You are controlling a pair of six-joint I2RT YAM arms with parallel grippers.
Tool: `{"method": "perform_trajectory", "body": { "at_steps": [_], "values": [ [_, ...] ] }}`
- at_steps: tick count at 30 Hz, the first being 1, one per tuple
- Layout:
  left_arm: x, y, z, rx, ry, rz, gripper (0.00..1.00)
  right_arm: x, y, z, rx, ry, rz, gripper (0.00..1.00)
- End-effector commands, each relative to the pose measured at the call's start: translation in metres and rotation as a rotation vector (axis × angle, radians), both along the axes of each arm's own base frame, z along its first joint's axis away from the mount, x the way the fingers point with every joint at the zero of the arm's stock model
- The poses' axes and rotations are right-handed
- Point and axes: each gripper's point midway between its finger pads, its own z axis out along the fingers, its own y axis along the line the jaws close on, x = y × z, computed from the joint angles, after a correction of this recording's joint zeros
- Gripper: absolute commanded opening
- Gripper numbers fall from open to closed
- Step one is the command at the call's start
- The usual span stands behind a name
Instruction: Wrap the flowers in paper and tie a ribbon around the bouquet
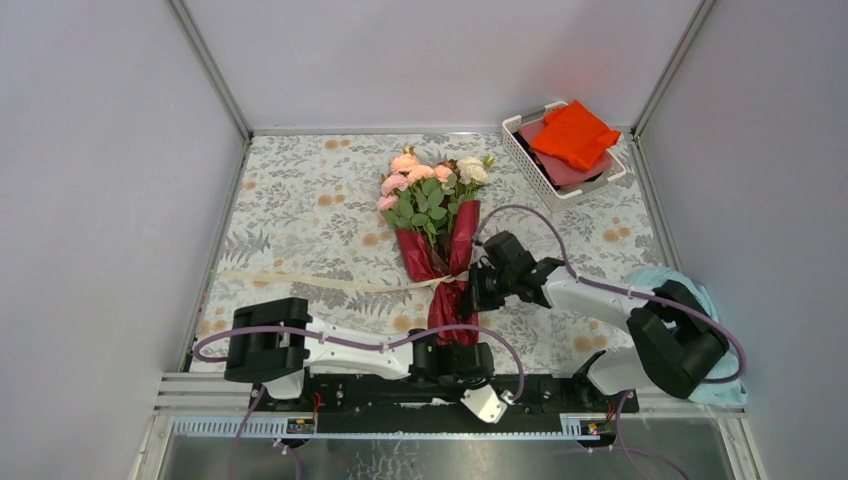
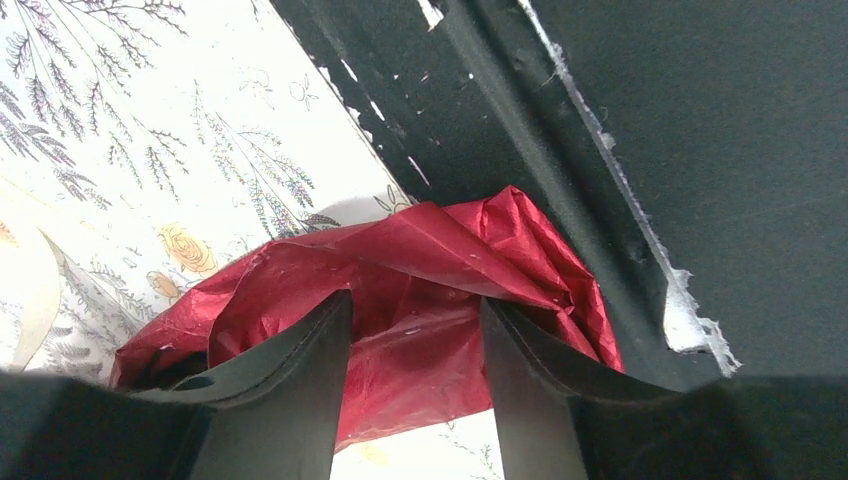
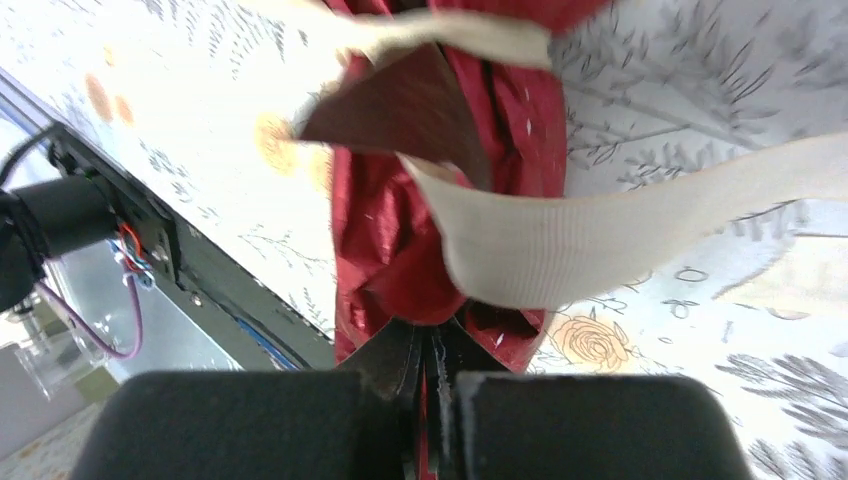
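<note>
I will lift my left gripper off the tail, swing it outward, then lower it onto the cream ribbon beside the waist, where it is clear of paper (image 1: 440, 255).
The bouquet lies mid-table: pink and cream flowers (image 1: 430, 180) point away, wrapped in a dark red paper (image 1: 440, 255) cone. A cream ribbon (image 1: 300, 281) runs from the left across the cone's narrow waist. In the right wrist view the ribbon (image 3: 600, 230) loops over the paper (image 3: 380, 230). My right gripper (image 1: 476, 290) sits at the waist's right side; its jaws (image 3: 432, 335) are shut with a sliver of red paper between them. My left gripper (image 1: 468, 358) is at the cone's near tail. It is open (image 2: 415, 312), a finger on either side of the crumpled paper (image 2: 420, 270).
A white basket (image 1: 528, 160) holding an orange cloth (image 1: 573, 135) over a dull pink one stands at the back right. A pale blue cloth (image 1: 705, 290) lies behind the right arm's base. The black mounting rail (image 2: 600, 130) runs along the near edge, close to the paper's tail.
</note>
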Motion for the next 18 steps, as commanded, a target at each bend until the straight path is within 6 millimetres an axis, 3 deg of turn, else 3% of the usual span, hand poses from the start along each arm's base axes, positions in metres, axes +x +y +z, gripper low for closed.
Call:
{"method": "perform_trajectory", "body": {
  "at_steps": [1,3,5,6,9,12,15,18],
  "values": [
    [-0.027,0.009,0.008,0.031,0.145,-0.053,0.61,0.043,-0.012,0.061,-0.01,-0.192,-0.067,0.01],
    [-0.011,-0.006,0.04,-0.033,0.181,-0.004,0.67,0.06,-0.033,0.08,-0.049,-0.247,-0.152,0.08],
    [0.001,-0.014,0.066,-0.068,0.24,0.033,0.96,0.079,-0.068,0.093,-0.125,-0.31,-0.285,0.2],
    [0.004,-0.013,0.076,-0.071,0.27,0.04,0.98,0.087,-0.091,0.097,-0.182,-0.342,-0.368,0.33],
    [0.012,-0.01,0.103,-0.105,0.305,0.033,0.99,0.1,-0.158,0.1,-0.346,-0.407,-0.585,0.65],
    [0.028,-0.002,0.124,-0.145,0.323,0.06,0.99,0.104,-0.213,0.091,-0.453,-0.431,-0.764,0.82],
    [0.068,0.018,0.136,-0.206,0.34,0.174,0.99,0.108,-0.248,0.076,-0.451,-0.398,-0.903,0.87],
    [0.125,0.056,0.125,-0.232,0.271,0.383,0.99,0.111,-0.263,0.055,-0.456,-0.341,-0.952,0.87]
  ]
}}
